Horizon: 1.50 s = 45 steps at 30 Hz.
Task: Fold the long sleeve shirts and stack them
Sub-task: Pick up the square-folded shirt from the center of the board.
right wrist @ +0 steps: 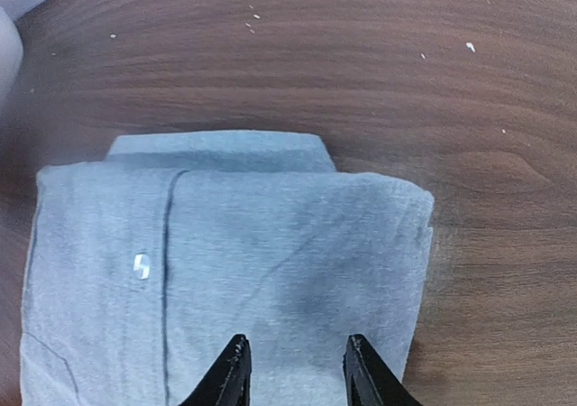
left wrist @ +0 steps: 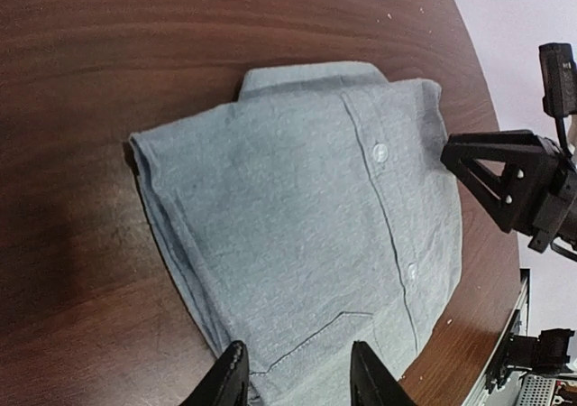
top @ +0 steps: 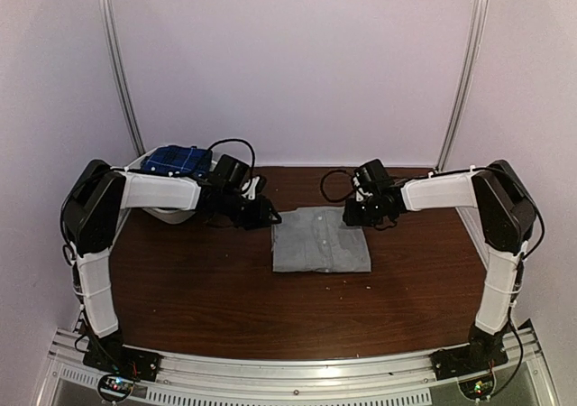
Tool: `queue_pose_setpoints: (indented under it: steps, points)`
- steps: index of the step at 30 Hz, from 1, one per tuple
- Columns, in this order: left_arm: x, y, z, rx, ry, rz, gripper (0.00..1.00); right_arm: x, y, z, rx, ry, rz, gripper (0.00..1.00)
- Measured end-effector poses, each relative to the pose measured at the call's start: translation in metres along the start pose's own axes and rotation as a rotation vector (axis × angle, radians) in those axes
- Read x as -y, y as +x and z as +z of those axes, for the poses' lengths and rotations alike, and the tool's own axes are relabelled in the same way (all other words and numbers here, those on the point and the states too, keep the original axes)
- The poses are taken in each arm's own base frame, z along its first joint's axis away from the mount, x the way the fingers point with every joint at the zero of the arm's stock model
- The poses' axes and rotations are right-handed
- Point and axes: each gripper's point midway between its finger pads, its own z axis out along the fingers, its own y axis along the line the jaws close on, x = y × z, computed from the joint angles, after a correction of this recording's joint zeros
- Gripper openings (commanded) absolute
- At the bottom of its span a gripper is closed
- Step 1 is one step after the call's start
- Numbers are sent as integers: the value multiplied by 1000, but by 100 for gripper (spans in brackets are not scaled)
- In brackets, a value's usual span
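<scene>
My left gripper will next move down, open, onto the grey shirt's folded side edge [top: 275, 244] [left wrist: 257, 386], because the stacked layers there face bare table.
A plain grey shirt [top: 321, 239] lies folded into a neat rectangle on the dark wooden table, buttons up. It fills the left wrist view [left wrist: 306, 216] and the right wrist view [right wrist: 225, 262]. My left gripper [top: 268, 213] hovers at its left far corner, open and empty [left wrist: 297, 370]. My right gripper [top: 358, 214] hovers at its right far corner, open and empty [right wrist: 293, 365]. A dark blue plaid shirt [top: 177, 160] lies in the basket at the back left.
A white basket [top: 142, 164] stands at the table's back left behind my left arm. The wooden table [top: 198, 289] stretches in front of the shirt. White walls and two metal rails enclose the back.
</scene>
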Motion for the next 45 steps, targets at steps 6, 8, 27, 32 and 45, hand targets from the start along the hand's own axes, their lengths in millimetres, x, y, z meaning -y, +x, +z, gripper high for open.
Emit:
queue_pose_setpoints:
  steps: [6,8,27,32,45]
  points:
    - [-9,13,7,-36,-4,-15,41,28,17,23,-53,23,32,36]
    - [-12,16,9,-41,-8,-19,41,34,24,26,-71,23,39,36]
    - [-31,51,36,-115,-45,-88,46,27,10,7,-24,-19,33,38]
    - [-23,53,43,-112,-36,-97,42,26,9,0,-11,-31,33,38]
    - [-23,55,52,-127,-73,-121,0,26,16,-2,-23,-40,26,38]
